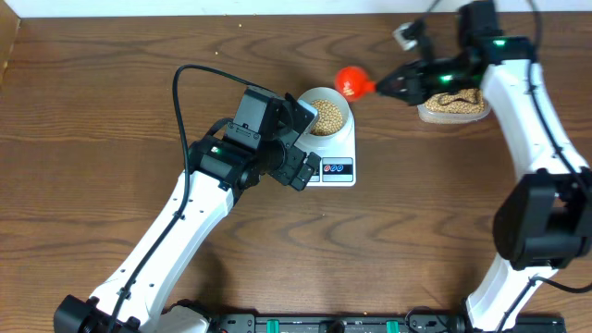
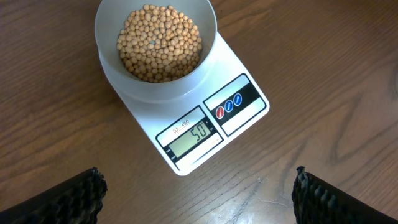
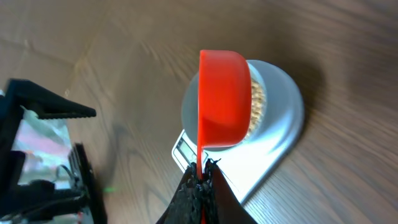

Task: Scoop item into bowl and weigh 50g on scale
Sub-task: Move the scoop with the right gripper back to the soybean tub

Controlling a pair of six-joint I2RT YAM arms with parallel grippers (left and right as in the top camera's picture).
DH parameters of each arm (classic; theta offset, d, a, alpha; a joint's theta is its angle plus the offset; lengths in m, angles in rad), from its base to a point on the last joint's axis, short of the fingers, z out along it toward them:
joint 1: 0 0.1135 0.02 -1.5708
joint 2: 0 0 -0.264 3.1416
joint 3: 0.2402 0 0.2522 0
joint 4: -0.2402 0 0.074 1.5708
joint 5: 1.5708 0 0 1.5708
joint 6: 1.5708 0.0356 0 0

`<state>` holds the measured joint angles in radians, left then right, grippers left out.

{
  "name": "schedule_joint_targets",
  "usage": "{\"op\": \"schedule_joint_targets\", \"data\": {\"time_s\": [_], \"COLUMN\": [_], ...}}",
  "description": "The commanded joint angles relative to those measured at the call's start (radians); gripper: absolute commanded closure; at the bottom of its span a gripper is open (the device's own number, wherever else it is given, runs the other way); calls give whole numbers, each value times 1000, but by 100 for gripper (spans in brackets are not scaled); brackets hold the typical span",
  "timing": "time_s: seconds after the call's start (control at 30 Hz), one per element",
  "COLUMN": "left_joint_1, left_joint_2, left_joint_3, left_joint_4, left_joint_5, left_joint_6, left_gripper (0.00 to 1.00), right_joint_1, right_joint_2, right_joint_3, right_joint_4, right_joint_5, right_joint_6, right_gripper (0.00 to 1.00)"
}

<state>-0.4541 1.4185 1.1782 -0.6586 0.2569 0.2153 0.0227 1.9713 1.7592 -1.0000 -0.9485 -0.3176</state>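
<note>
I will next move my right gripper off the bowl (image 1: pixel 326 114) and down to let go of the scoop in the tub (image 1: pixel 466 105), as the tub is below and to its right in the overhead view.
The pale bowl (image 1: pixel 326 114) stands on the white scale (image 1: pixel 340 157) and holds many tan beans (image 2: pixel 159 42). The scale display (image 2: pixel 191 135) reads 50. My left gripper (image 2: pixel 198 193) is open and empty, hovering just in front of the scale (image 2: pixel 239 112); in the overhead view it (image 1: pixel 301 139) sits at the bowl's left. My right gripper (image 1: pixel 387 87) is shut on the handle of a red scoop (image 1: pixel 351 81), held above the bowl's right rim. In the right wrist view the scoop (image 3: pixel 224 99) is tipped on its side over the bowl (image 3: pixel 264 106).
A clear plastic tub (image 1: pixel 453 106) with more beans stands at the right, under the right arm. The left arm (image 1: pixel 176 222) runs from the front left toward the scale.
</note>
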Motion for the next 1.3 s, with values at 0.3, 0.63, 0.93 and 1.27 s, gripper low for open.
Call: {"op": "schedule_joint_targets", "data": {"time_s": [0.3, 0.63, 0.93, 1.27], "left_joint_1": [4, 4, 4, 4], "left_joint_2": [8, 8, 8, 8], "left_joint_3": [0, 0, 0, 0], "left_joint_4": [-4, -4, -4, -4], "left_joint_5": [5, 5, 5, 5], "left_joint_6": [16, 16, 16, 16], "left_gripper": [2, 2, 2, 2], "right_joint_1": [-308, -346, -152, 61], "right_joint_2": [-69, -75, -75, -75], "right_joint_3": [11, 11, 11, 11], "right_joint_4": [-154, -100, -62, -69], "right_joint_5": [-52, 352, 869, 1425], "right_joint_6": [-65, 47, 179, 235], "right_gripper": [99, 99, 98, 99]}}
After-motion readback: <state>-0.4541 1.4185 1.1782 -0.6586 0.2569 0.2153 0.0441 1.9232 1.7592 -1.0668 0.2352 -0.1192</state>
